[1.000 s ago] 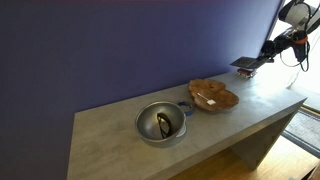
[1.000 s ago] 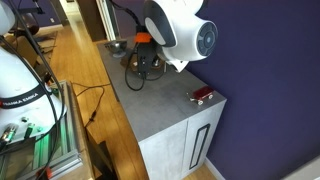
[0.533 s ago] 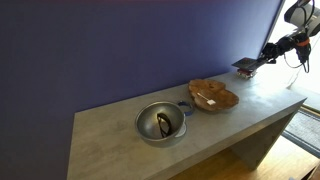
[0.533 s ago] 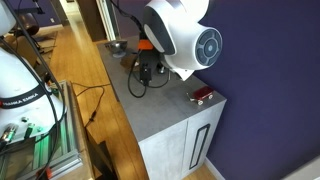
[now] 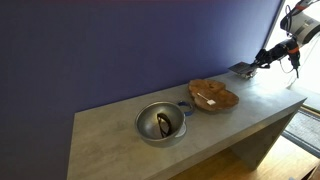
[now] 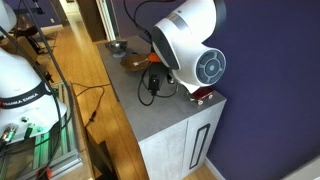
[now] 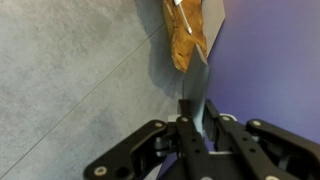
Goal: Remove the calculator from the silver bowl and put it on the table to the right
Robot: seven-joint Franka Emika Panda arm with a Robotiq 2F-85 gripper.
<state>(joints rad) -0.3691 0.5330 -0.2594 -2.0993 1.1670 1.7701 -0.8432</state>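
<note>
My gripper should next lower the calculator it is holding onto the bare grey tabletop (image 5: 241,78) (image 7: 145,106) beside the wooden dish and let go of it there, because that clear spot is below my gripper.
My gripper (image 5: 253,65) is shut on the flat grey calculator (image 5: 242,70) and holds it low over the far right end of the grey table (image 5: 110,145), beyond the wooden dish. In the wrist view the fingers (image 7: 190,118) pinch the calculator (image 7: 200,85) edge-on. The silver bowl (image 5: 160,122) sits mid-table and holds only a pair of dark sunglasses (image 5: 164,125). In an exterior view the bowl (image 6: 117,45) shows far back, and the arm's big white joint (image 6: 190,50) hides the gripper.
A brown wooden dish (image 5: 213,96) lies between bowl and gripper; it also shows in the wrist view (image 7: 185,35). A purple wall runs along the table's back. A small reddish thing (image 6: 204,95) lies near the table's end corner. Cables (image 6: 100,95) hang beside the table.
The gripper with the calculator has moved down and a little toward the wall at the table's right end. The arm's white joint has swung lower toward the table corner.
</note>
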